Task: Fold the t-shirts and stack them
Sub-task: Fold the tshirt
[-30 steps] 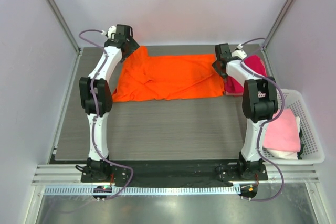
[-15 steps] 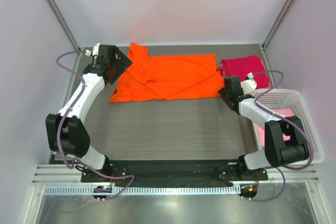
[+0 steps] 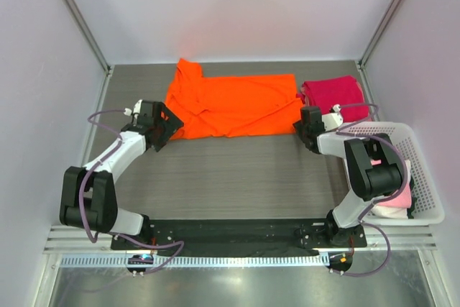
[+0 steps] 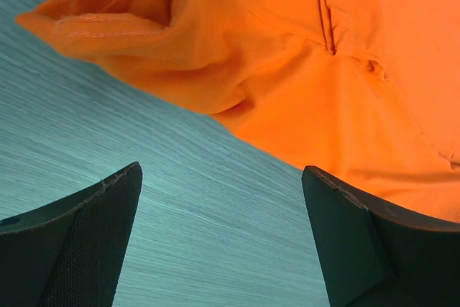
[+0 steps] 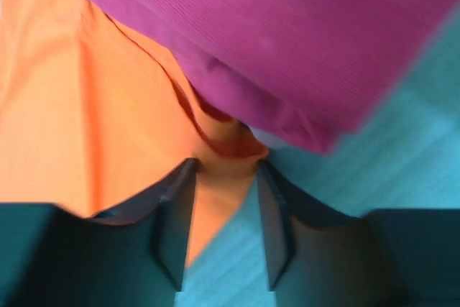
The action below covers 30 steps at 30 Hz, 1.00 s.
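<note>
My left gripper lowers to the left in the wrist view next, where the orange t-shirt's near corner (image 4: 83,36) lies below it, since its fingers span bare table.
The bright orange t-shirt (image 3: 230,106) lies spread flat at the back of the table. My left gripper (image 3: 169,126) is open and empty at its near left corner. In the left wrist view the left gripper (image 4: 221,170) has bare table between wide jaws, with the orange cloth (image 4: 338,91) just ahead. My right gripper (image 3: 302,126) is at the shirt's near right corner. In the right wrist view the right gripper (image 5: 225,163) is closing, and the orange corner (image 5: 215,199) lies between its jaws. The folded magenta-red shirt (image 3: 332,95) lies beside it and shows again in the right wrist view (image 5: 287,34).
A white lattice basket (image 3: 424,177) stands at the right edge. It holds a pale pink shirt (image 3: 404,193), mostly hidden behind my right arm. Grey walls and metal frame posts close in the back and sides.
Both arms have drawn back from the orange shirt's far edge to its near corners. The left sleeve now lies uncovered at the back left.
</note>
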Motion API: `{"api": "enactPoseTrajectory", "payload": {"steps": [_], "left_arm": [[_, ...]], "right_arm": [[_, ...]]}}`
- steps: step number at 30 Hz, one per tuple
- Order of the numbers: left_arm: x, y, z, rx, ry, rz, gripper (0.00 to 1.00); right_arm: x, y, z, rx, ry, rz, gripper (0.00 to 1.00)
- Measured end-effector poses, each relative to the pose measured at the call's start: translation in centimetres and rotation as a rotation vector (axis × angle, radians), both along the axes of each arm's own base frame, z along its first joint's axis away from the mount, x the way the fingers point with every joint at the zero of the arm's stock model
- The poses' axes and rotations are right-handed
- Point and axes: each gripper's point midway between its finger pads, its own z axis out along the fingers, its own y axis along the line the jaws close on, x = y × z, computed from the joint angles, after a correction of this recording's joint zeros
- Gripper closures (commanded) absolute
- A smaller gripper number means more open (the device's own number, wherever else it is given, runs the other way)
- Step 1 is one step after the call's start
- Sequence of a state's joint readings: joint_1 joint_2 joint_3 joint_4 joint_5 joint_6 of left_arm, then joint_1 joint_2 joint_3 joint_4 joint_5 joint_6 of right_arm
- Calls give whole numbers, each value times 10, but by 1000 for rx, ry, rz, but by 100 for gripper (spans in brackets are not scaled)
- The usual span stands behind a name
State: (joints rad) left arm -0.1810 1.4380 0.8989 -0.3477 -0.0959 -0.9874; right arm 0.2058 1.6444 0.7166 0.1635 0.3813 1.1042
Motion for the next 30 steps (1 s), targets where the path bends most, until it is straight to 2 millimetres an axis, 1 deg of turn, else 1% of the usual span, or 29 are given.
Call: {"api": "enactPoseTrajectory", "payload": {"steps": [2, 3, 4, 5, 7, 11, 12, 13, 16, 20, 27, 30], "left_arm": [[-4, 4, 0, 10, -19, 11, 7], [-7, 6, 0, 15, -28, 17, 7], [-8, 8, 0, 23, -37, 24, 7], [-10, 10, -1, 30, -41, 30, 7], [-11, 14, -4, 44, -41, 41, 8], [-8, 19, -10, 67, -36, 51, 9], [-7, 20, -13, 74, -31, 55, 11], [-7, 22, -17, 82, -22, 56, 15], [-7, 29, -29, 111, 8, 74, 21], [-7, 38, -42, 132, 41, 119, 24], [1, 54, -59, 133, 33, 207, 34], [11, 62, -59, 118, 0, 259, 44]], "right_arm": [[8, 1, -2, 7, -12, -6, 69], [12, 2, -3, 6, -14, -8, 85], [15, 2, -5, 0, -13, -5, 94], [17, 2, -7, -4, -6, -5, 99], [22, 3, -7, -11, -4, -5, 99], [21, 3, -8, -25, 4, -4, 99], [20, 3, -7, -28, 4, -3, 99], [18, 3, -7, -31, 6, -2, 99], [9, 2, -7, -41, 20, 1, 99], [-2, 1, -6, -52, 32, 11, 99], [-3, 2, -3, -57, 27, 16, 99], [-3, 2, -4, -58, 28, 18, 99]]}}
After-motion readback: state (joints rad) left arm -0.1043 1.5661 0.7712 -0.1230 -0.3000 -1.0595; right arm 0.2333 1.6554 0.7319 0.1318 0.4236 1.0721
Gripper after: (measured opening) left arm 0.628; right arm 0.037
